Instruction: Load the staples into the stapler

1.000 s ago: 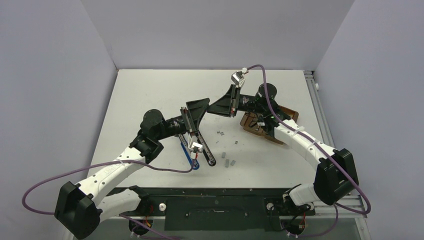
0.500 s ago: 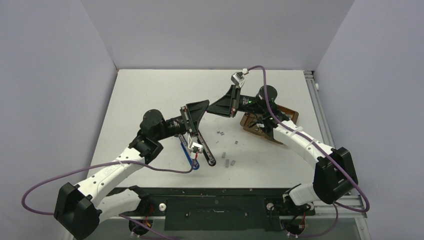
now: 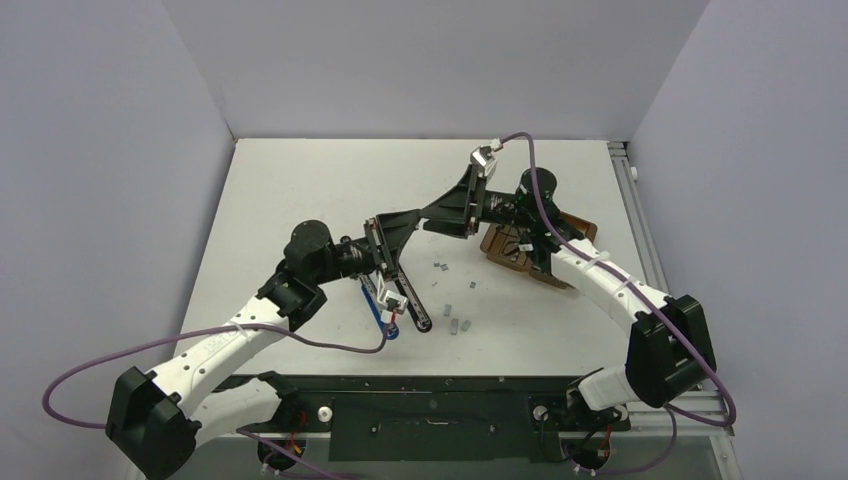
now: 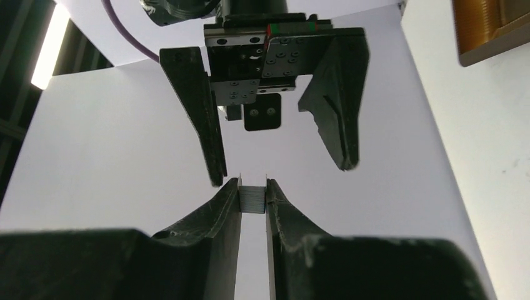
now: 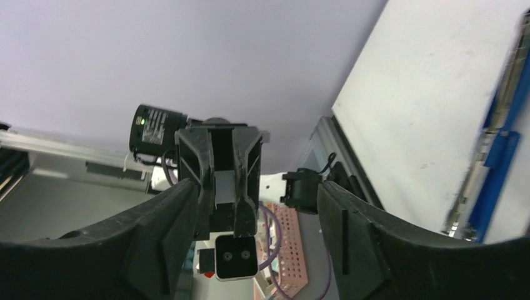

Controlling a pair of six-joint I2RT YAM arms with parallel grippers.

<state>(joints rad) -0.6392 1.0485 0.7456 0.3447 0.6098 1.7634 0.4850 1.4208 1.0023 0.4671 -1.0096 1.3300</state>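
Observation:
My left gripper will tip downward and go back down onto the clear spot beside the loose staples, where the tabletop is bare, and let go of the strip of staples.
My left gripper (image 4: 253,187) is shut on a short silver-grey strip of staples (image 4: 253,200), pinched at its fingertips. It hangs above the table's middle (image 3: 405,220). My right gripper (image 4: 281,170) faces it tip to tip, open, its fingers on either side of the left fingertips and off the strip. In the right wrist view the right gripper (image 5: 256,194) spreads wide around the left gripper (image 5: 224,187). Two staplers lie side by side on the table below the left wrist, one blue, one black; the blue one shows again at the right edge (image 5: 494,181).
Loose staples (image 3: 440,266) lie scattered on the table to the right of the staplers, more of them nearer the front (image 3: 458,325). A brown tray (image 3: 508,252) sits under the right forearm, its corner also in the left wrist view (image 4: 494,25).
The left gripper has shut on the staple strip. The right gripper, shut a moment ago, has opened and let go of it; both grippers dropped slightly and tilted.

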